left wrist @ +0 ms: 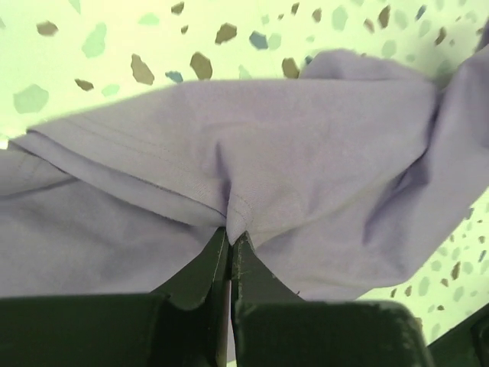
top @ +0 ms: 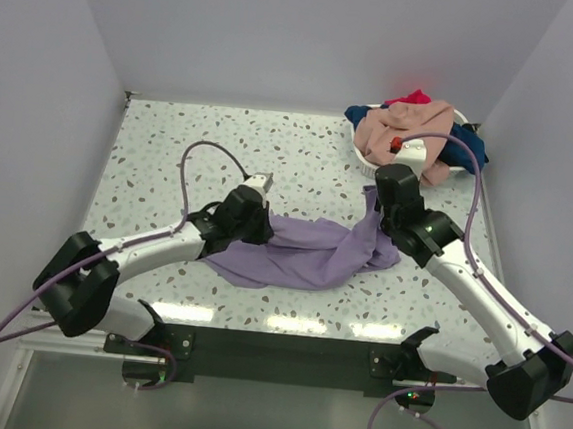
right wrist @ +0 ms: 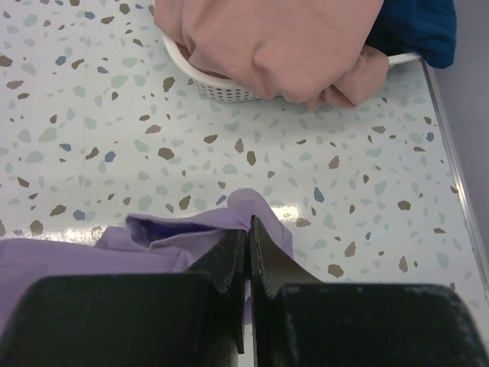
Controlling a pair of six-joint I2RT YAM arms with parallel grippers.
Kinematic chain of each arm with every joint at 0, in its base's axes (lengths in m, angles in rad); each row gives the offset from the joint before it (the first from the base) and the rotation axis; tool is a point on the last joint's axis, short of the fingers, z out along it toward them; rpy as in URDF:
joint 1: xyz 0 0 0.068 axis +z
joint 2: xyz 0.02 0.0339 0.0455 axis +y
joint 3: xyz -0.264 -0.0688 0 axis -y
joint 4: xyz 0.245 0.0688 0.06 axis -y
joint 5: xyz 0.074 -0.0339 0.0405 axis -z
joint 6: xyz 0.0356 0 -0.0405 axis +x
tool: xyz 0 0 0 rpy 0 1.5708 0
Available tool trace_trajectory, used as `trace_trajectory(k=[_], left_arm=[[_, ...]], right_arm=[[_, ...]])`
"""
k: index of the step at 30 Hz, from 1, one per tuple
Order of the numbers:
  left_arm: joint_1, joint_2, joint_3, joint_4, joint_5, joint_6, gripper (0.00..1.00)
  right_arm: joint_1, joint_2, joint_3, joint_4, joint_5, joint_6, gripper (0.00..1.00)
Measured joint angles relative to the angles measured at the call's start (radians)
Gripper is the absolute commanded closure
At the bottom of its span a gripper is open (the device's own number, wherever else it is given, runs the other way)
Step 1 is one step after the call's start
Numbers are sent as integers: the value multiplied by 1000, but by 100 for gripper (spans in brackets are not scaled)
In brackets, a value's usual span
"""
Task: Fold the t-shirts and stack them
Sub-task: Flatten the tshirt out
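Note:
The shirt lies crumpled. My left gripper will next lift the shirt's hem, then bring it to the left in the top view over bare tabletop and let it go while still well above the table.
A lavender-purple t-shirt [top: 303, 251] lies crumpled across the middle of the speckled table, stretched between both arms. My left gripper [left wrist: 231, 233] is shut on a hemmed fold of this shirt [left wrist: 306, 145] at its left end; in the top view the left gripper [top: 258, 215] sits over that end. My right gripper [right wrist: 250, 222] is shut on a bunched edge of the purple shirt [right wrist: 191, 229] at its right end; from above the right gripper [top: 379, 211] holds the cloth pulled up a little. A peach-pink t-shirt [top: 410, 125], a navy blue one [top: 471, 145] and a red one [top: 414, 96] are heaped in the basket.
The white oval basket [top: 364, 157] stands at the back right corner, close beyond the right gripper; its wall [right wrist: 221, 90] shows under the peach-pink shirt [right wrist: 275, 42]. White walls enclose the table on three sides. A metal edge strip [right wrist: 447, 145] runs along the table's right side.

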Motion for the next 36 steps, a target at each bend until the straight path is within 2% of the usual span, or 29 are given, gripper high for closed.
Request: trace_trajectory(k=[6, 11, 14, 19, 26, 32, 36], left_arm=[[42, -136, 86, -98, -47, 32, 100], [233, -240, 236, -134, -63, 79, 100], [305, -243, 369, -165, -77, 113, 100], [307, -234, 645, -242, -99, 201, 100], [308, -277, 1004, -339, -143, 303, 100], [308, -299, 1319, -377, -70, 349, 100], [308, -358, 1409, -377, -3, 352, 100]], right_arm=[[-10, -1, 47, -16, 39, -80, 100], [-21, 24, 192, 9, 69, -180, 100], [-29, 69, 301, 15, 76, -240, 100], [-31, 97, 470, 18, 64, -332, 100], [-31, -37, 689, 23, -58, -417, 100], [-31, -103, 985, 25, -222, -443, 100], [-31, -136, 1133, 37, -319, -449, 100]])
